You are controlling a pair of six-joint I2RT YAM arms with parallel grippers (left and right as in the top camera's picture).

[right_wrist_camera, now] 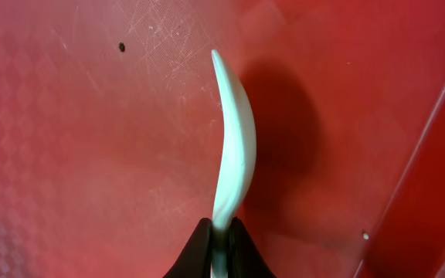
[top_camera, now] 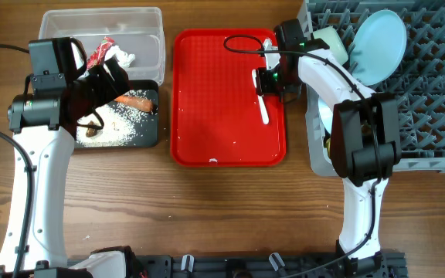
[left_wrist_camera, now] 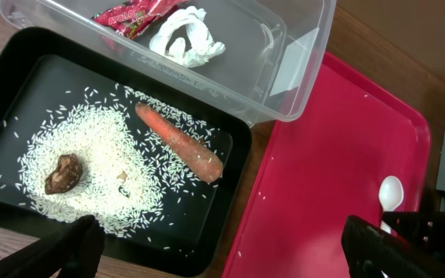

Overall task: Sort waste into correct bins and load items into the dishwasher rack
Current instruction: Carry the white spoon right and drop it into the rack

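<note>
My right gripper will lift over the grey rack's near part and lower to release the spoon, since that part of the rack lies to its right in the overhead view.
My right gripper is shut on the white plastic spoon, which is turned on edge over the flat red tray. My left gripper is open and empty above the black tray. That tray holds rice, the carrot piece and the dark lump. The clear tub holds the red wrapper and white paper. The grey rack holds the blue plate and a mint bowl. The yellow cup is out of view.
The red tray lies between the bins and the rack, with a few stray rice grains on it. My right arm reaches across the rack's left edge and hides part of it. Bare wooden table lies in front.
</note>
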